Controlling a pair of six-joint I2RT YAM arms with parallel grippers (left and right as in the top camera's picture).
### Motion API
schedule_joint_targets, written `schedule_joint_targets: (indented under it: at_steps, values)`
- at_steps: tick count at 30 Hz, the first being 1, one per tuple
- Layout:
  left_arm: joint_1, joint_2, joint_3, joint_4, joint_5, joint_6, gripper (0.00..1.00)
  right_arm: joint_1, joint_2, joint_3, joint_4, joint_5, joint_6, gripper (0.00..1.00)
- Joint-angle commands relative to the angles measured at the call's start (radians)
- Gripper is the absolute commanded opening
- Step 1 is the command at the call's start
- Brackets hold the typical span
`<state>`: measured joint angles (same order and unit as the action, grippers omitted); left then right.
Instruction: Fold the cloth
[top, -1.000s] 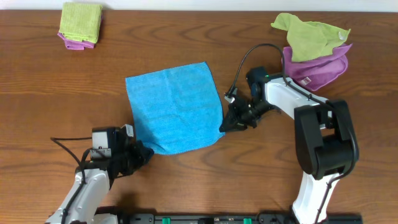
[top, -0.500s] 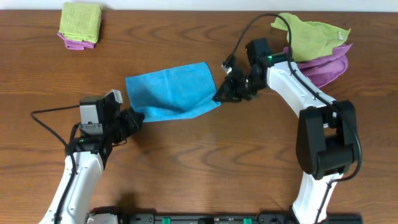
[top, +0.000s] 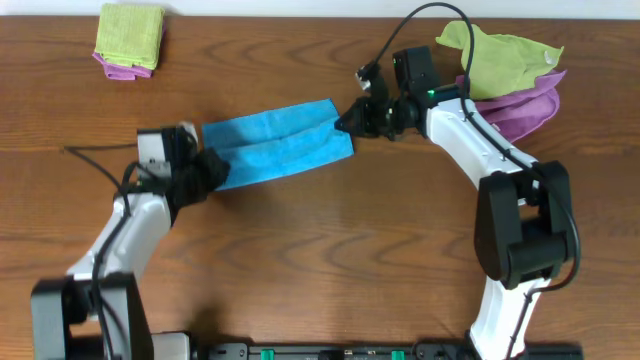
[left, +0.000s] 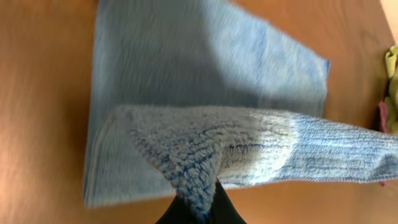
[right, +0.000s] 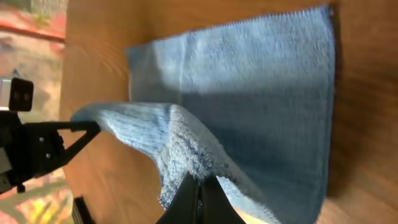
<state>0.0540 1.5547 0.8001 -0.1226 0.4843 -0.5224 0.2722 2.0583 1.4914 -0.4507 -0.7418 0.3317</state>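
My left gripper will next release the lifted edge outward and down on the cloth's still bare far corner (top: 209, 130).
The sky-blue cloth (top: 275, 143) lies on the wooden table, its near edge lifted and carried over its far half, so it shows as a narrow band. My left gripper (top: 212, 168) is shut on the cloth's near left corner (left: 193, 186). My right gripper (top: 345, 124) is shut on the near right corner (right: 186, 163). In both wrist views the lifted edge hangs above the flat part of the cloth (left: 186, 56) (right: 261, 93). The white tag is not visible.
A folded olive-green cloth on a purple one (top: 130, 37) sits at the far left. A loose olive-green cloth (top: 495, 55) lies on a purple cloth (top: 515, 105) at the far right, close behind my right arm.
Both grippers have carried the cloth's near edge up and toward the far edge. The cloth went from nearly flat to a narrow folded band.
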Motion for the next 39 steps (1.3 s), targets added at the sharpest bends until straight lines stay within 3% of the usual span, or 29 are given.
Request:
schedule_joint_targets:
  at_steps: [1, 8, 20, 25, 32, 39]
  values:
    - [-0.001, 0.079, 0.096, 0.0, -0.016, 0.029, 0.06, 0.022, 0.035, 0.015, 0.053, 0.015, 0.071, 0.02]
    - [0.023, 0.23, 0.229, -0.023, -0.015, 0.053, 0.06, 0.024, 0.112, 0.08, 0.122, 0.034, 0.151, 0.01]
    - [0.046, 0.342, 0.417, -0.06, -0.019, 0.075, 0.06, 0.013, 0.345, 0.464, 0.005, 0.008, 0.161, 0.02]
    - [0.046, 0.354, 0.443, -0.108, -0.022, 0.096, 0.06, 0.012, 0.36, 0.478, -0.043, 0.004, 0.15, 0.02]
    - [0.049, 0.354, 0.444, -0.298, -0.024, 0.174, 0.06, 0.0, 0.36, 0.489, -0.225, -0.036, 0.053, 0.02]
    - [0.05, 0.353, 0.444, -0.338, -0.046, 0.179, 0.06, -0.029, 0.36, 0.489, -0.281, -0.036, 0.051, 0.02]
